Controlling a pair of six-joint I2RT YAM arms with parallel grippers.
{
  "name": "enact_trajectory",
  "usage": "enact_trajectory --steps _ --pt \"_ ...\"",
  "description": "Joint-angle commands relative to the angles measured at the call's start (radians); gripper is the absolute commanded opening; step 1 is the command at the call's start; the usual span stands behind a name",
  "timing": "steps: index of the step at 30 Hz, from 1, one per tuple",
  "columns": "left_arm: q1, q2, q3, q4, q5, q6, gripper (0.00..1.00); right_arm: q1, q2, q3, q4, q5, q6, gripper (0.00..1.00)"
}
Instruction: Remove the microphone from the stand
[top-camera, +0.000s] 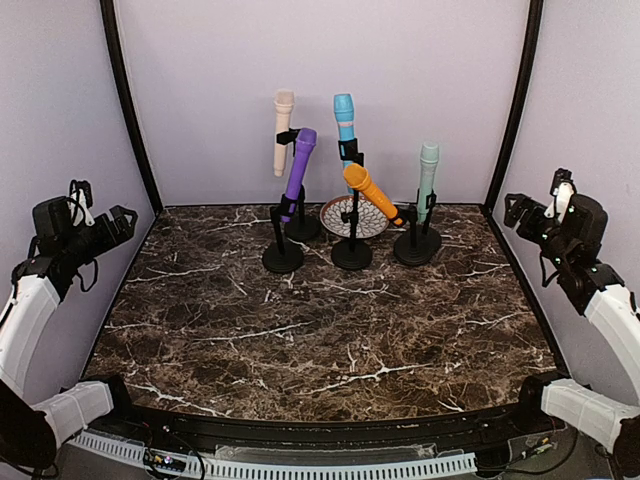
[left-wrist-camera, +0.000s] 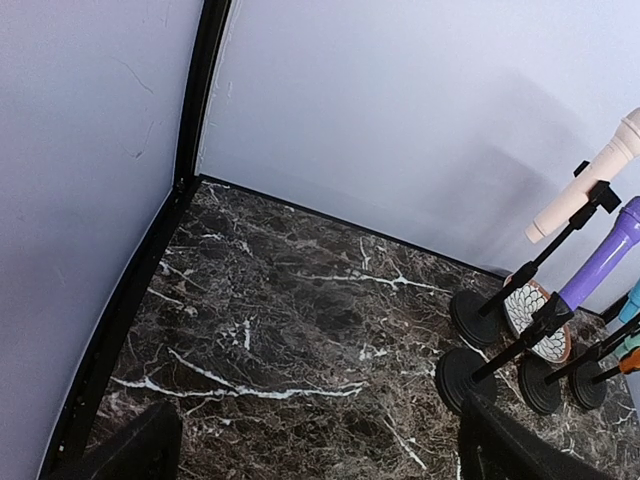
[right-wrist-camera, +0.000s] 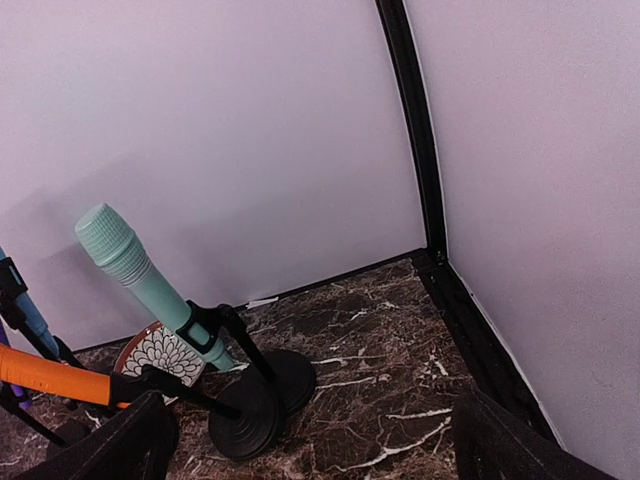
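My left gripper has the purple microphone's stand nearest to it, so next it needs to swing open across the tabletop toward the right in the top view, onto that stand just below the microphone's holder.
Several microphones stand in black clip stands at the back of the marble table: cream (top-camera: 283, 130), purple (top-camera: 299, 165), blue (top-camera: 345, 125), orange (top-camera: 370, 192) and mint (top-camera: 428, 180). My left gripper (top-camera: 115, 222) is raised at the far left, open and empty, well away from them; its wrist view (left-wrist-camera: 320, 450) shows the cream (left-wrist-camera: 590, 190) and purple (left-wrist-camera: 605, 255) microphones at the right. My right gripper (top-camera: 520, 208) is raised at the far right, open and empty; its wrist view (right-wrist-camera: 315, 450) shows the mint (right-wrist-camera: 140, 275) and orange (right-wrist-camera: 50, 375) microphones at the left.
A patterned round plate (top-camera: 340, 215) lies among the stand bases (top-camera: 283, 258). Lilac walls with black corner posts (top-camera: 130, 110) close in the back and both sides. The stands crowd together at the back centre.
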Motion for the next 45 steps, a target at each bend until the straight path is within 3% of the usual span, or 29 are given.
enact_trajectory --steps 1,13,17,21,24,27,32,37,45 --pt "0.006 -0.006 0.028 -0.016 -0.023 0.006 0.99 -0.005 0.001 0.034 0.016 -0.050 -0.007 0.99" --pt "0.006 -0.009 -0.028 -0.005 -0.038 0.038 0.99 -0.003 -0.001 0.045 0.040 -0.390 -0.091 0.99" --pt "-0.010 0.050 -0.006 0.008 0.084 0.053 0.99 0.030 0.079 0.120 -0.028 -0.515 -0.105 0.97" --pt "-0.197 0.113 0.041 0.050 0.047 0.094 0.98 0.162 0.165 0.192 -0.067 -0.496 -0.134 0.97" --pt "-0.390 0.207 0.089 0.112 0.071 0.125 0.98 0.227 0.191 0.196 -0.011 -0.502 -0.120 0.97" --pt "-0.478 0.317 0.143 0.259 0.191 0.110 0.98 0.259 0.211 0.178 0.092 -0.555 -0.080 0.98" --pt "-0.531 0.607 0.288 0.393 0.237 0.131 0.98 0.290 0.238 0.164 0.150 -0.614 -0.049 0.98" --pt "-0.555 0.841 0.456 0.396 0.295 0.164 0.96 0.296 0.215 0.147 0.130 -0.628 -0.046 0.98" --pt "-0.560 1.029 0.599 0.344 0.334 0.216 0.67 0.296 0.172 0.101 0.140 -0.603 -0.035 0.99"
